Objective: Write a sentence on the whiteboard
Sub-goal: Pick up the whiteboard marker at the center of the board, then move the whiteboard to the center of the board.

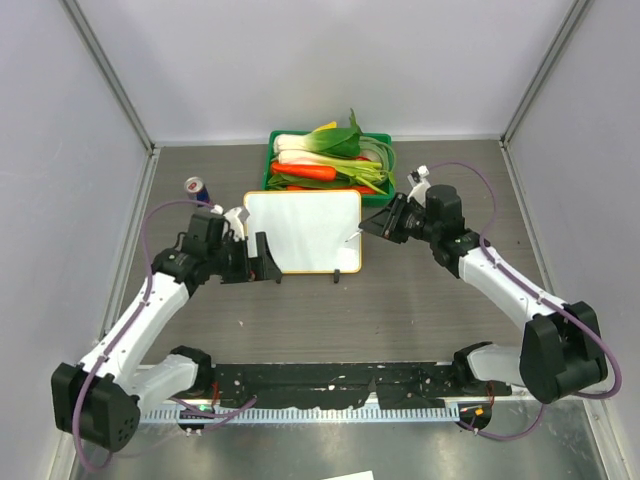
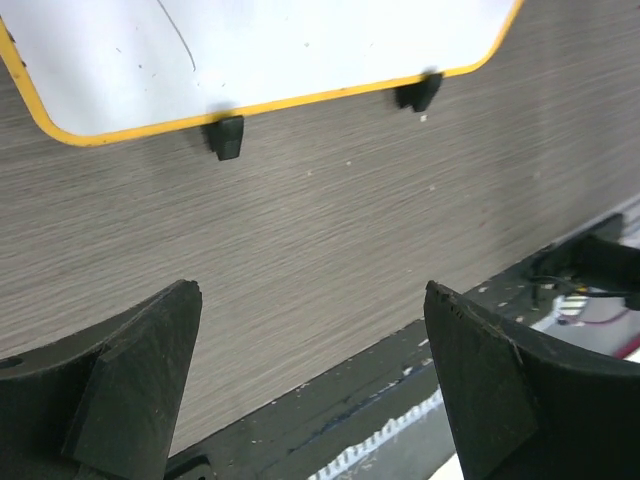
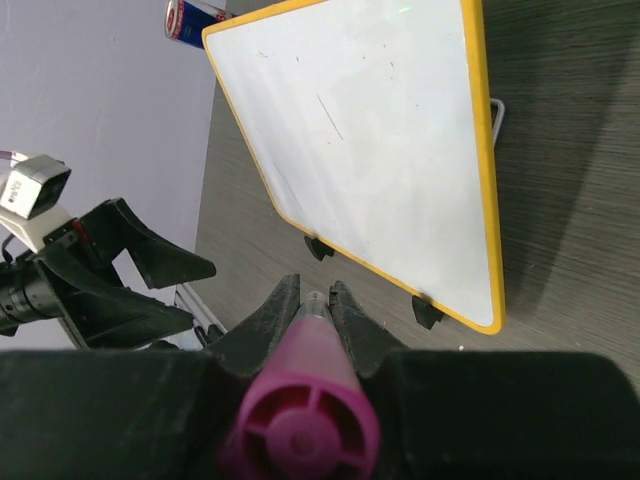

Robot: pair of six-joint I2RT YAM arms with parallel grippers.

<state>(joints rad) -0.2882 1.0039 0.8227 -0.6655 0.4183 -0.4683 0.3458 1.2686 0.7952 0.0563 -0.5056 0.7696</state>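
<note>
My left gripper will lower next and straddle the closer black clip (image 1: pixel 278 279) on the whiteboard's near edge, as the clip sticks past the orange rim over bare table.
The whiteboard (image 1: pixel 303 230) stands propped up at a tilt mid-table, white with an orange rim and two black clips (image 2: pixel 225 137) on its near edge. No sentence is visible on it, only a faint thin stroke (image 2: pixel 180 40). My left gripper (image 2: pixel 312 295) is open and empty over bare table, just off the board's near-left corner (image 1: pixel 266 258). My right gripper (image 3: pixel 315 295) is shut on a magenta marker (image 3: pixel 300 420). It hovers at the board's right edge (image 1: pixel 372 225), with the marker pointing toward the board (image 3: pixel 380 140).
A green tray (image 1: pixel 272 150) heaped with vegetables sits just behind the board. A red-and-blue can (image 1: pixel 195 187) stands at the back left. A black strip (image 1: pixel 330 380) runs along the near table edge. Grey walls enclose three sides.
</note>
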